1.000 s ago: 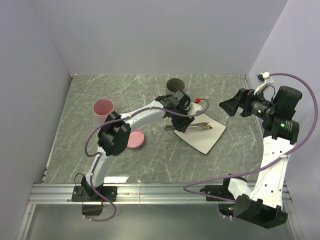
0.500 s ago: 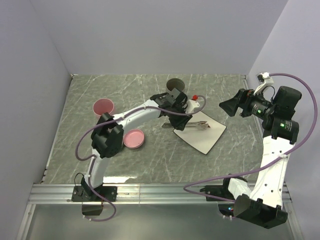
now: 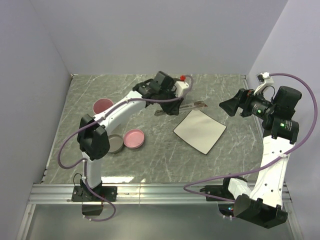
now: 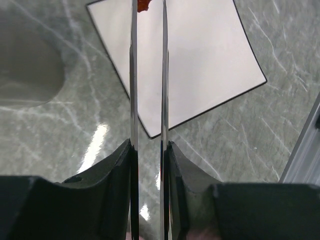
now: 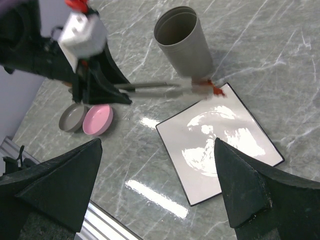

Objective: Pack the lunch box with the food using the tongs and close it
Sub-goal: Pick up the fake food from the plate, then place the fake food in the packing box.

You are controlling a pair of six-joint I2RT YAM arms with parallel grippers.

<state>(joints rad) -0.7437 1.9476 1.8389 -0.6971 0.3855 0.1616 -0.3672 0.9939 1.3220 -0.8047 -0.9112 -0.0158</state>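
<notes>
I will raise the loaded tongs with my left gripper to its left in its wrist view and spread them to drop the food over the opening of the grey tub [image 5: 184,42], which stands there.
My left gripper [image 4: 149,147] is shut on the slim grey metal tongs [image 4: 133,75], its two fingers pressing the arms from outside. A small red piece of food [image 4: 142,4] sits between the tong tips. In the right wrist view the tongs [image 5: 155,89] hang level above the far corner of the white plate, with the red food [image 5: 212,90] at their tips beside the tall grey lunch box tub [image 5: 184,42]. From above, the tongs [image 3: 192,105] lie behind the plate [image 3: 200,131]. My right gripper [image 5: 156,145] is open and empty, raised at the right [image 3: 230,106].
A pink tub [image 3: 102,106] stands at the back left. A pink lid [image 3: 134,138] and a grey lid [image 3: 115,143] lie side by side near the left arm. The white square plate [image 5: 220,145] is bare. Walls close in on the left, back and right.
The left arm has carried the tongs off the plate, up and toward the back, with the red piece in their tips. The grey lid now shows. The right arm has not moved.
</notes>
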